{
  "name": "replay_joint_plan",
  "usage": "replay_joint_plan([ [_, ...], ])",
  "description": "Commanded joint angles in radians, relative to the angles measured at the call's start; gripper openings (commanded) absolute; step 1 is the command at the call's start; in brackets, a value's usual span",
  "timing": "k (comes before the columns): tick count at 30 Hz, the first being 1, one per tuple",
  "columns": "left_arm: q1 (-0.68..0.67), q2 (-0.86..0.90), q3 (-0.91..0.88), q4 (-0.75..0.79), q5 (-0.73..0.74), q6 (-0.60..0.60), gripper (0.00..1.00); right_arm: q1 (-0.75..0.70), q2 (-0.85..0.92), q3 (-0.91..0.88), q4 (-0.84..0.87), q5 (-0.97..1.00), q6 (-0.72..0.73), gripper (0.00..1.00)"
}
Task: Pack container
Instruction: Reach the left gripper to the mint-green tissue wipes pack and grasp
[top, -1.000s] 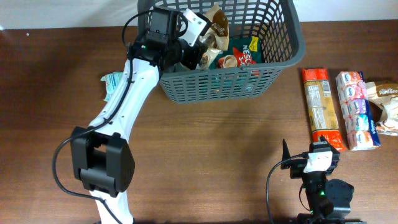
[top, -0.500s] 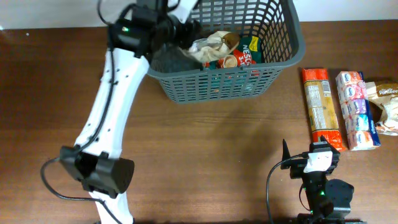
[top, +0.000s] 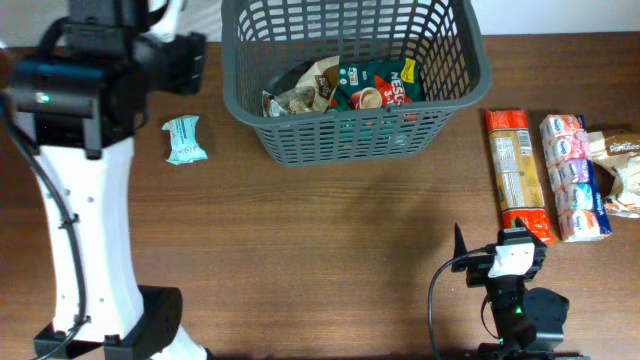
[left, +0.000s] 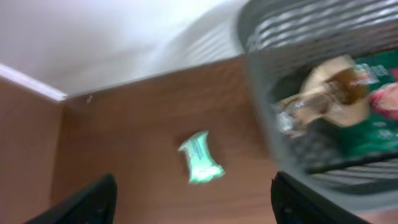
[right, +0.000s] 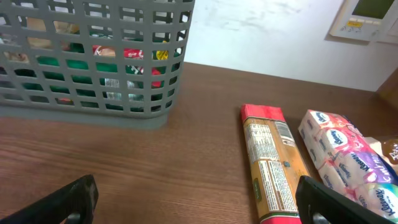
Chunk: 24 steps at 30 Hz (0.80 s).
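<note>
My left gripper's fingers are open. They will go down on either side of the middle of the teal packet (top: 184, 140) (left: 201, 158).
The container (top: 352, 135), a big dark grey lattice basket, stands at the back middle of the table. In it lie a green coffee packet (top: 378, 85) and a crumpled tan packet (top: 300, 92). My left gripper (top: 180, 62) is raised to the left of the basket, outside it. In the left wrist view the left gripper (left: 196, 208) is open and empty, with a small teal packet (left: 200, 157) on the wood below it and the container's rim (left: 261, 124) to the right. The same teal packet (top: 185, 138) lies left of the basket. My right gripper (top: 500, 248) rests open and empty at the front right.
Right of the basket lie a long orange and red package (top: 517, 175), a pink and blue tissue pack (top: 575, 178) and a brown packet (top: 620, 165) near the table's right edge. The right wrist view shows the long package (right: 273, 162) and the basket's wall (right: 93, 56).
My left arm has drawn out of the basket and swung left while its jaws opened. The tan packet it held now lies in the basket. The right arm has not moved.
</note>
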Motion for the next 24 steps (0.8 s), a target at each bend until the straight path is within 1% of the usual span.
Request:
replay_joint_plan([
  [1, 0.116, -0.002, -0.013, -0.018, 0.015, -0.019, 0.77, 0.007, -0.005, -0.006, -0.002, -0.005, 0.012, 0.99],
  [3, 0.166, -0.002, -0.035, -0.018, 0.068, -0.019, 0.76, 0.007, -0.005, -0.006, -0.002, -0.006, 0.012, 0.99],
  [5, 0.212, -0.002, -0.077, -0.016, 0.088, -0.019, 0.77, 0.007, -0.005, -0.006, -0.002, -0.005, 0.012, 0.99],
  [8, 0.263, -0.001, -0.203, 0.002, 0.092, -0.019, 0.76, 0.007, -0.005, -0.006, -0.002, -0.006, 0.012, 0.99],
  [12, 0.3, 0.016, -0.5, 0.106, 0.112, -0.02, 0.77, 0.007, -0.005, -0.006, -0.002, -0.006, 0.012, 0.99],
  [14, 0.307, 0.043, -0.661, 0.2, 0.135, -0.054, 0.77, 0.007, -0.005, -0.006, -0.002, -0.005, 0.012, 0.99],
  [16, 0.309, 0.068, -0.764, 0.286, 0.159, -0.093, 0.76, 0.007, -0.005, -0.006, -0.002, -0.005, 0.012, 0.99],
  [19, 0.308, 0.109, -0.843, 0.386, 0.164, -0.148, 0.75, 0.007, -0.005, -0.006, -0.002, -0.005, 0.012, 0.99],
  [24, 0.307, 0.196, -0.855, 0.446, 0.164, -0.243, 0.75, 0.007, -0.005, -0.006, -0.002, -0.005, 0.012, 0.99],
])
